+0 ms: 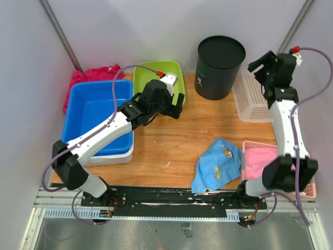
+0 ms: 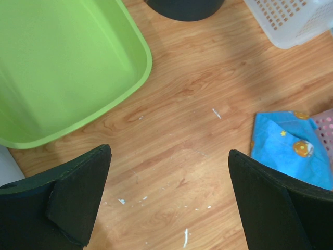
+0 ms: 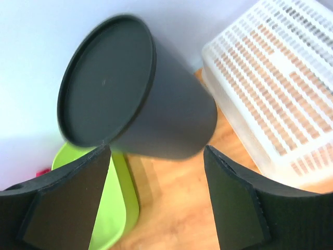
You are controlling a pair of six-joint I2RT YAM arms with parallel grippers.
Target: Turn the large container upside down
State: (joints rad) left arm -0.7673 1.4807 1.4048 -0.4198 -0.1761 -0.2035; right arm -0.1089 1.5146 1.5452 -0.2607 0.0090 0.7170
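My left gripper will move down and to the right in the top view, onto the green tub's near rim corner (image 2: pixel 148 64) beside the black container. The tub's opening faces up.
The large black round container (image 1: pixel 220 67) stands at the back middle of the wooden table. Its upper face looks like a flat closed disc with a raised rim. It fills the upper middle of the right wrist view (image 3: pixel 156 120), and its lower edge shows at the top of the left wrist view (image 2: pixel 184 8). My right gripper (image 1: pixel 260 65) is open just to the right of it, above table height; its jaws (image 3: pixel 156 151) hold nothing. My left gripper (image 1: pixel 177 107) is open and empty over bare wood (image 2: pixel 169 156), left and in front of the container.
A green tub (image 1: pixel 156 73) sits left of the container, and a white slotted basket (image 1: pixel 252 99) sits to its right. A blue tub (image 1: pixel 93 114) is at the left with a red cloth (image 1: pixel 91 75) behind it. A blue cloth (image 1: pixel 216 164) and a pink basket (image 1: pixel 260 161) lie front right.
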